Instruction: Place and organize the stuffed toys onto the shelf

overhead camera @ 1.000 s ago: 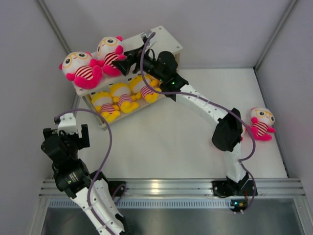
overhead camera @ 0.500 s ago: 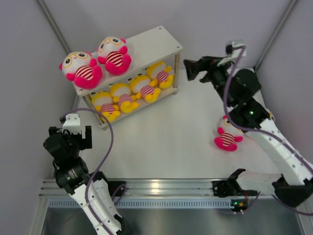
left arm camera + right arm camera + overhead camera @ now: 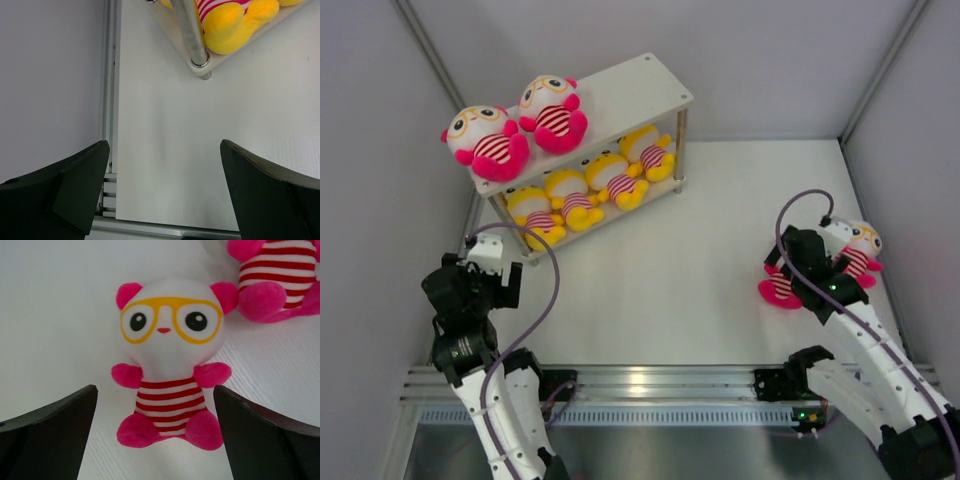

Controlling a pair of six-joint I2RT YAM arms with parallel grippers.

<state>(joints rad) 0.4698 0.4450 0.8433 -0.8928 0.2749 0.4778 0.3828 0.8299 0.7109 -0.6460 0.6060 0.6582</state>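
Note:
The striped body point(image 3: 781, 285) point(image 3: 170, 404) of the third pink toy is between my spread fingers. My right gripper should go straight down around it next and close.
The white shelf point(image 3: 630, 95) stands at the back left. Two pink stuffed toys point(image 3: 485, 140) point(image 3: 552, 105) sit on the left half of its top board, and several yellow ones point(image 3: 610, 180) line the lower board. At the right, my right gripper point(image 3: 792, 272) hangs open over a pink toy point(image 3: 780, 288) lying on the table. In the right wrist view that toy point(image 3: 170, 345) lies face up between the spread fingers of the gripper point(image 3: 155, 390), untouched. A second pink toy point(image 3: 860, 250) point(image 3: 272, 285) lies just beyond it. My left gripper point(image 3: 485, 270) point(image 3: 164, 145) is open and empty near the shelf's front left corner point(image 3: 200, 67).
Grey walls close in the table on the left, back and right. An aluminium rail point(image 3: 650, 380) runs along the near edge, and a rail point(image 3: 107, 75) follows the left wall. A yellow toy's foot point(image 3: 235, 22) overhangs the shelf's lower board beside the corner post point(image 3: 190, 30).
My right arm has pulled back from the shelf, swung right and come down over the pink toy, its jaws fully spread. A fourth yellow toy now shows on the lower board. The left arm has shifted slightly.

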